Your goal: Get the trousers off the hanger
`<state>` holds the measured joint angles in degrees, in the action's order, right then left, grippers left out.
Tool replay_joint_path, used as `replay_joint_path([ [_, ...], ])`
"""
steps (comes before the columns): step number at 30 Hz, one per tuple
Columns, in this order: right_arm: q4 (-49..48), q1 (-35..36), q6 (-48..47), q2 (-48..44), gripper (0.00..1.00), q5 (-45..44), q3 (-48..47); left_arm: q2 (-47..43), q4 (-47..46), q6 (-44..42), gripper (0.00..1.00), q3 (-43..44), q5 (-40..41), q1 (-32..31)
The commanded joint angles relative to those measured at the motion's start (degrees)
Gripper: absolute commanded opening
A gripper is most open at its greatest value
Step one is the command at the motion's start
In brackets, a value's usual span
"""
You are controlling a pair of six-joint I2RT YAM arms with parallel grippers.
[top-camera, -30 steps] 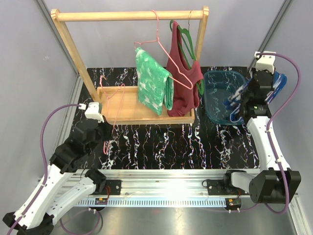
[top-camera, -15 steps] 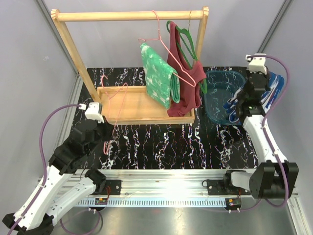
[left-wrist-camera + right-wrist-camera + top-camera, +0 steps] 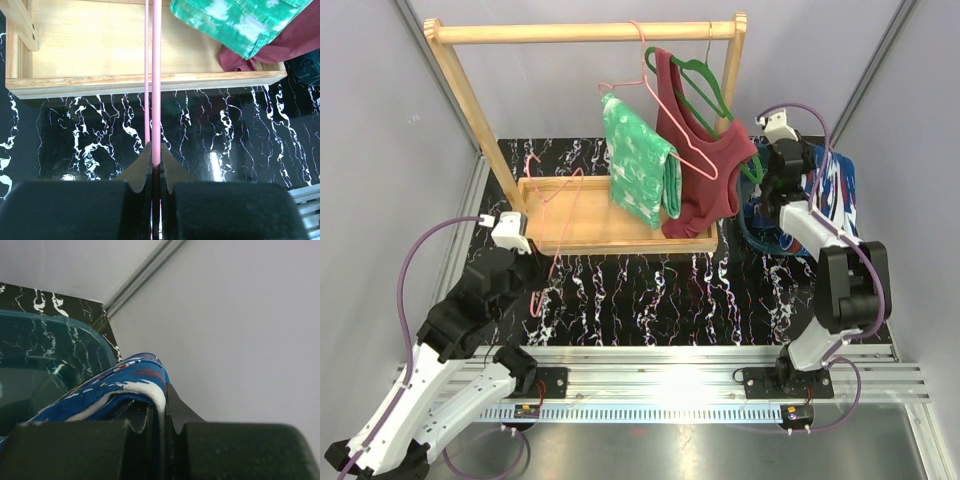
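Note:
Next, my right gripper moves outward and toward the maroon tank top first, to get the blue trousers (image 3: pixel 833 192) over the basin that they spill past.
The green trousers (image 3: pixel 640 172) hang folded over a pink hanger (image 3: pixel 650 90) on the wooden rail; they also show at the top of the left wrist view (image 3: pixel 235 22). My right gripper (image 3: pixel 807 182) is shut on the blue trousers (image 3: pixel 833 192), which hang over the far right side of the teal basin (image 3: pixel 752 215). In the right wrist view the blue cloth (image 3: pixel 125 385) drapes over one finger and is pinched between the two, at my right gripper (image 3: pixel 161 410). My left gripper (image 3: pixel 534 268) is shut on a second, bare pink hanger (image 3: pixel 156 75) that leans up from the tray; it shows in its own view (image 3: pixel 156 159).
A maroon tank top (image 3: pixel 698 165) hangs on a green hanger (image 3: pixel 705 85) beside the green trousers. The wooden rack's tray (image 3: pixel 580 240) stands on the black marbled table. Grey walls close both sides; the teal basin (image 3: pixel 45 355) lies below the right gripper.
My right arm has swung left toward the rack, carrying the blue trousers along the basin. The green trousers and tank top have swayed on the rail. The left arm has held still.

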<state>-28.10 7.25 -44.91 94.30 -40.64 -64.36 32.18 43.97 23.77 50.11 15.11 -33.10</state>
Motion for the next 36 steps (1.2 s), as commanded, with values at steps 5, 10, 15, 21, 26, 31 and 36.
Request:
replay_joint_path([
  [5, -5.66, 2.16, 2.89, 4.92, 0.0, -3.39, -11.48, -0.28, -3.45, -0.92, 0.0, -0.27, -1.67, 0.23],
  [10, -2.76, 2.33, 4.74, 9.39, 0.0, -2.42, -15.96, -0.28, -3.45, -0.66, 0.0, -0.27, -1.58, 0.23],
  [15, 1.81, 2.86, 9.73, 13.8, 0.01, -3.21, -18.43, -0.46, -3.36, -0.48, 0.0, -0.45, -1.4, 0.23],
  [21, 3.75, 3.48, 15.1, 17.05, 0.34, -5.58, -18.96, -0.11, -3.18, -0.48, 0.0, -0.36, -0.88, 0.23],
  [26, 14.07, 3.13, 23.17, 15.48, 0.64, -2.7, -23.52, 0.25, -3.01, -0.48, 0.0, -0.19, -0.61, 0.23],
  [31, 34.31, 1.02, 33.12, 13.37, 0.81, 11.18, -33.71, 0.16, -2.83, -0.3, 0.0, -0.1, -0.17, 0.23],
  [36, 48.47, -5.37, 43.48, 10.9, 1.0, 32.14, -36.62, 0.07, -2.83, -0.39, 0.0, -0.01, 0.18, 0.23],
])
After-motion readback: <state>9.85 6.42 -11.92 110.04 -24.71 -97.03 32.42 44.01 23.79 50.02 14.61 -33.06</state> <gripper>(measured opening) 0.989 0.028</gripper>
